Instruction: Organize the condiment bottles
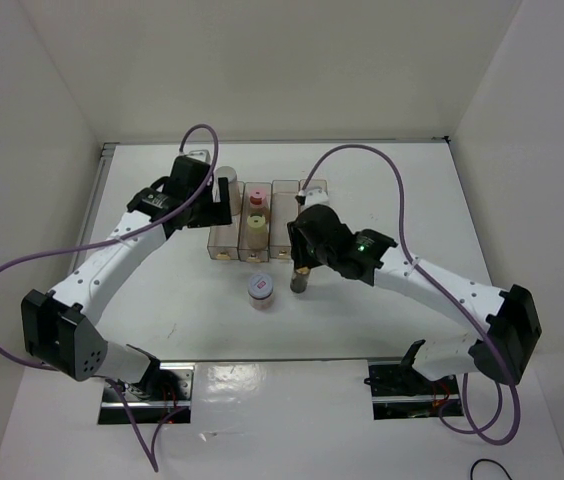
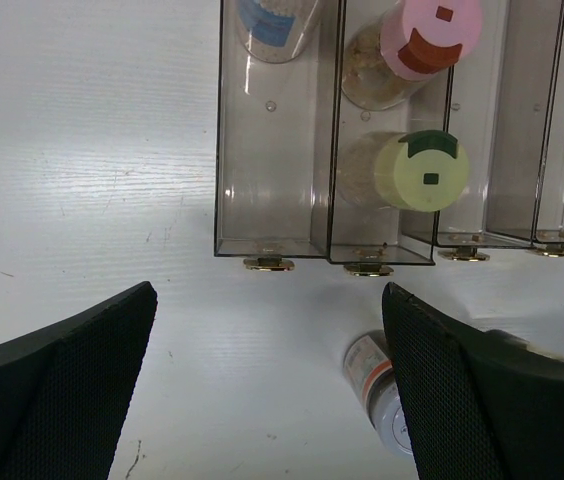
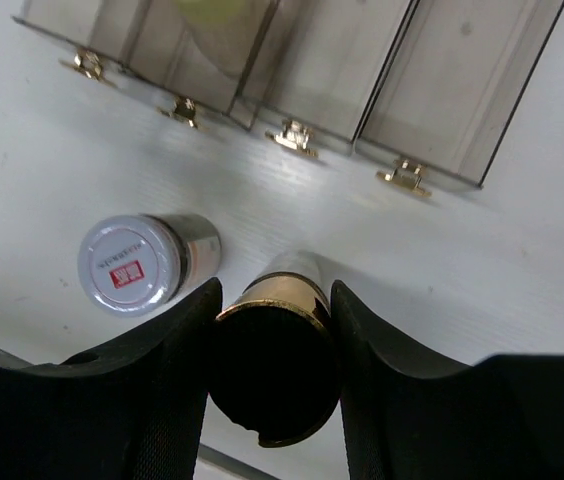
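My right gripper lifts the dark bottle outward over the rack [image 1: 284,240] next. It then lowers it to release in the rack's empty section beside the pink-capped bottle.
The slim dark black-capped bottle [image 3: 274,370] with a gold band is held upright just above the table in front of the clear rack [image 1: 284,240], and my right gripper [image 3: 274,330] is shut on its cap; it also shows in the top view [image 1: 300,281]. The squat grey-lidded jar [image 1: 261,290] stands free to its left, also in the right wrist view [image 3: 132,265]. The pink-capped bottle [image 2: 430,30] and the yellow-capped bottle [image 2: 422,172] stand in the rack's second compartment. The white bottle [image 2: 267,20] stands in the leftmost one. My left gripper [image 2: 272,390] is open and empty by the rack's left end.
The rack's two right compartments [image 3: 442,80] hold nothing. The rack [image 2: 272,240] has small brass feet along its near edge. White walls enclose the table on the left, back and right.
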{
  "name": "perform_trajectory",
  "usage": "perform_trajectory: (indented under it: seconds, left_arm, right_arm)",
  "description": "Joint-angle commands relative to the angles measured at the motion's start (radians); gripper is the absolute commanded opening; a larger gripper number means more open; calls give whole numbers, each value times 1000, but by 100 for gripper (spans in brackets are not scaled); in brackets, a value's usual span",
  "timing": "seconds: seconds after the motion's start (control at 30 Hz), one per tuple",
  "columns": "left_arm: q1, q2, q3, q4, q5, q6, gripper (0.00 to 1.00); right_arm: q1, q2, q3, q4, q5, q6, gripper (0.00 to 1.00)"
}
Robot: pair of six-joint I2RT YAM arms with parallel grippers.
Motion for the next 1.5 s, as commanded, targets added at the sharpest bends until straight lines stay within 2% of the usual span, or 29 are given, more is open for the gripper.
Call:
perform_trajectory:
  seconds: [0.0,0.17,0.3,0.63,1.07,1.47]
  left_arm:
    - [23,-21,-1,27,5,9,99]
    - [43,-31,-1,36,14,9,99]
    - [54,-40,-10,36,23,9,99]
    - [92,-58,-29,56,55,19,99]
    - [130,-58,-38,56,75,37,99]
    - [140,-21,-38,56,84,46,99]
  right_arm:
    - [9,-43,164,-13,95,-70,13]
    - [9,2,317,13,141,-164,12]
    - [-19,72,376,81,212,-239,12]
    - [-109,344,560,188,260,-314,12]
    - [-195,474,547,314,126,-250,10]
    - [-205,542,504,371,106,-207,10]
